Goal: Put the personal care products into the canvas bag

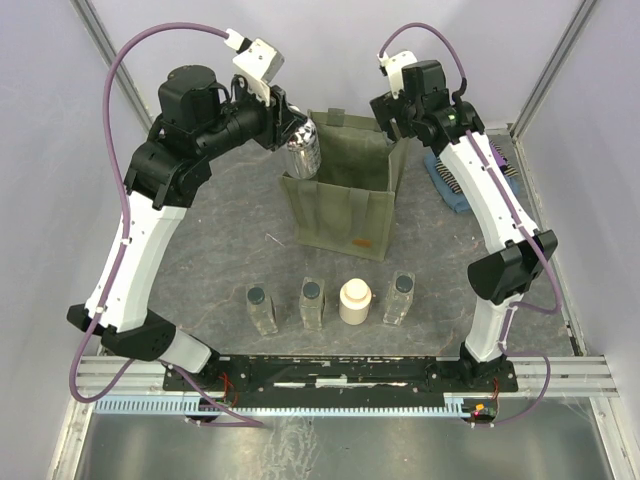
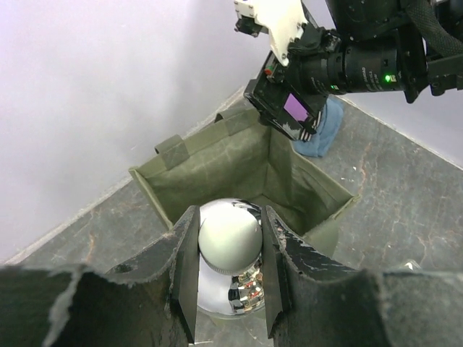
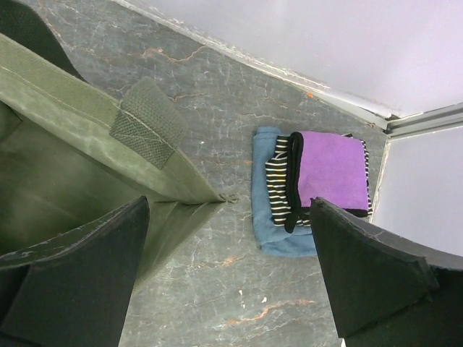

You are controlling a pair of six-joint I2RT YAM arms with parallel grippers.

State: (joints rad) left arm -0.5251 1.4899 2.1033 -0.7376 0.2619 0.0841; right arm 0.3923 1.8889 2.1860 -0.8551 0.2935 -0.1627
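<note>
The silvery bottle (image 1: 303, 152) hangs over the bag's rim, so my left gripper will next move past it, down into the bag's open inside, and release.
The olive-green canvas bag (image 1: 345, 190) stands open at the table's back middle. My left gripper (image 1: 292, 127) is shut on the round silvery white-capped bottle (image 1: 303, 152) and holds it over the bag's left rim; in the left wrist view the bottle (image 2: 230, 253) sits between my fingers above the bag's opening (image 2: 239, 170). My right gripper (image 1: 395, 118) is open and empty above the bag's back right corner (image 3: 94, 152). Three clear bottles with dark caps (image 1: 260, 308) (image 1: 313, 301) (image 1: 399, 297) and the cream-white jar (image 1: 354, 301) stand in a row in front of the bag.
A folded blue, striped and purple cloth (image 1: 462, 182) lies right of the bag, also in the right wrist view (image 3: 311, 184). A thin small stick (image 1: 273, 240) lies left of the bag's front. Walls close off the back and sides.
</note>
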